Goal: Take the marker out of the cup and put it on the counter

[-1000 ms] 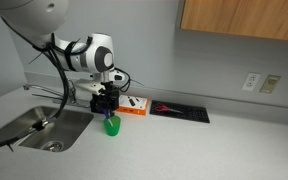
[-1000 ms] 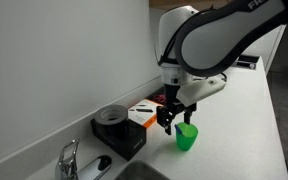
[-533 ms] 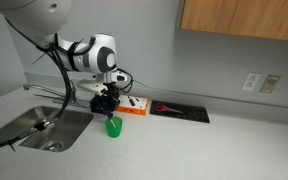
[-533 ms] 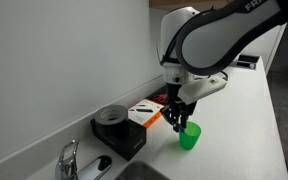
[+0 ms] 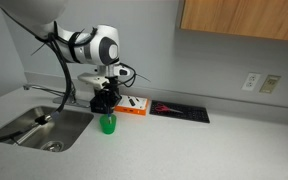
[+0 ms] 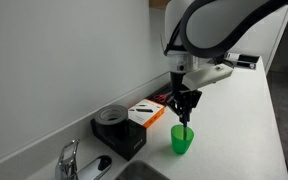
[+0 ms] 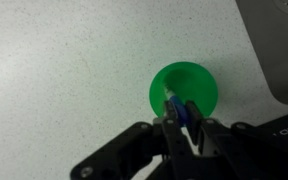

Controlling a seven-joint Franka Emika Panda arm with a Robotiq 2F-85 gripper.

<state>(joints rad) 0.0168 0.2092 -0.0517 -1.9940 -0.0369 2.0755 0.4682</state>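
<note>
My gripper is at the cup, and the marker (image 7: pixel 180 113) reaches into the cup. It next needs to rise clear of the cup's rim, move over the bare counter away from the sink (image 7: pixel 69 105), lower and release.
A small green cup (image 5: pixel 108 124) stands on the grey counter beside the sink, also seen in an exterior view (image 6: pixel 183 141) and from above in the wrist view (image 7: pixel 183 92). My gripper (image 7: pixel 178 120) hangs straight over the cup and is shut on a blue marker (image 7: pixel 180 113), whose pale tip points down into the cup. In an exterior view the marker (image 6: pixel 185 124) shows as a thin stick between the fingers (image 6: pixel 187 103) and the cup. The gripper (image 5: pixel 106 103) sits a little above the cup's rim.
A steel sink (image 5: pixel 44 125) lies beside the cup, its corner in the wrist view (image 7: pixel 279 45). An orange box (image 5: pixel 134 105) and a black tray (image 5: pixel 181 111) sit along the wall. A black roll of tape lies near the faucet (image 6: pixel 70 160).
The jaws have gone from open to shut on the marker. The gripper has then risen, drawing the marker up, its tip still in the cup.
</note>
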